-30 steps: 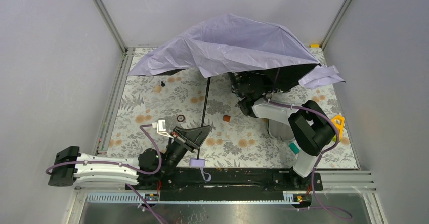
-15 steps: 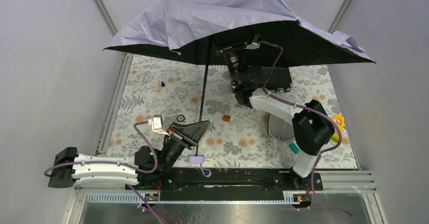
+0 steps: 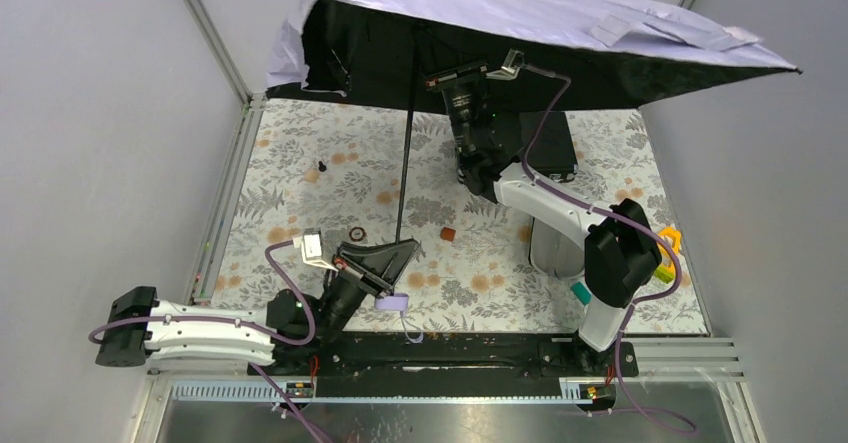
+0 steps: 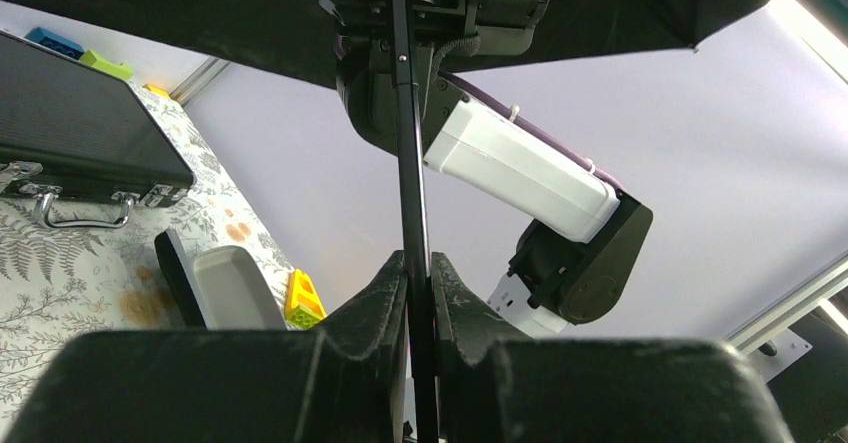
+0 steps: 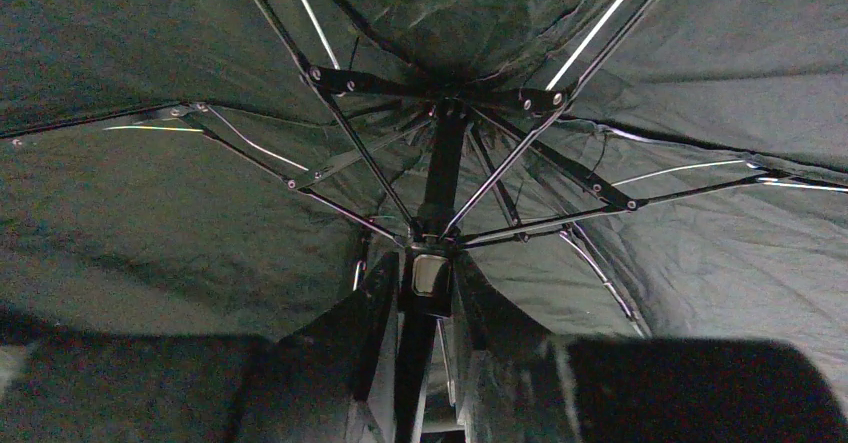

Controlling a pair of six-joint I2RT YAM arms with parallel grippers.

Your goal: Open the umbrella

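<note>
The umbrella's ribs are already stretched out, so I'll next tilt my left gripper slightly down, then open it to release the umbrella's pole above the lavender knob.
The umbrella [image 3: 520,13] stands spread over the far half of the table, lavender on the outside and black underneath, its ribs [image 5: 560,158] stretched out. Its thin black shaft [image 3: 406,163] slants down to the lavender handle knob [image 3: 392,303] near the front edge. My left gripper [image 3: 398,261] is shut on the shaft [image 4: 412,193] just above the knob. High under the canopy, my right gripper [image 5: 425,288] is shut on the runner [image 5: 430,273] where the ribs meet. Its wrist [image 3: 468,113] shows dark against the canopy's underside.
A flat black briefcase [image 3: 548,143] lies at the back right under the canopy. An oval clamshell case [image 3: 545,248] and a yellow block [image 3: 668,241] sit by the right arm. Small bits, a brown piece [image 3: 449,233] and a ring [image 3: 358,234], lie mid-table. Enclosure walls close in on three sides.
The canopy went from draped and half collapsed to spread wide and lifted. My right gripper slid up the shaft towards the canopy. My left gripper kept hold low on the shaft.
</note>
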